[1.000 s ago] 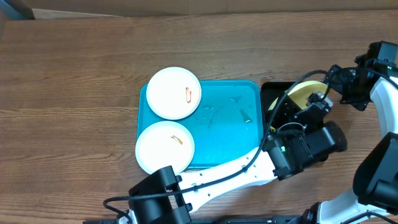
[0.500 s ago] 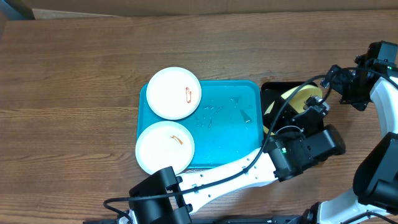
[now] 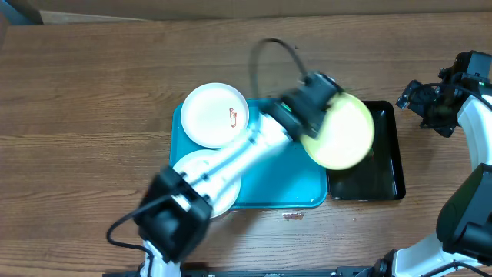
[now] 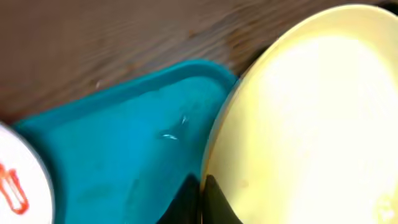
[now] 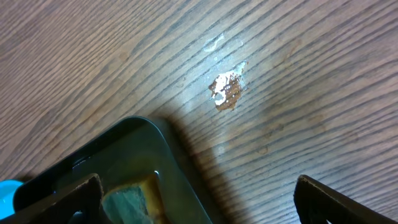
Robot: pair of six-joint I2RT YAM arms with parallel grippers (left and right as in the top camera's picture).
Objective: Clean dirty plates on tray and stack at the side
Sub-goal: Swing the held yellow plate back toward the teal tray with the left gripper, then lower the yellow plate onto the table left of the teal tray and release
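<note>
Clear tabletop past the white plates lies below and to the left in the overhead view, so next my left gripper needs to swing across, lower and release the plate.
My left gripper [image 3: 317,115] is shut on the rim of the pale yellow plate [image 3: 340,131] and holds it tilted above the right edge of the turquoise tray [image 3: 284,181] and the black tray. In the left wrist view the fingers [image 4: 208,196] pinch the plate's edge [image 4: 311,124] over the tray [image 4: 124,143]. A white plate with a red smear [image 3: 215,115] lies on the tray's far left corner. A second white plate [image 3: 201,183] lies at the near left, partly hidden by my left arm. My right gripper [image 3: 429,104] is open and empty at the far right.
A narrow black tray [image 3: 378,171] stands right of the turquoise tray. The right wrist view shows its corner [image 5: 124,143] with a yellow-green sponge [image 5: 134,202] in it, and a pale scuff [image 5: 227,88] on the wooden table.
My left arm has swung down and left, carrying the pale yellow plate from over the black tray to above the trays' shared edge. The right arm has not moved.
</note>
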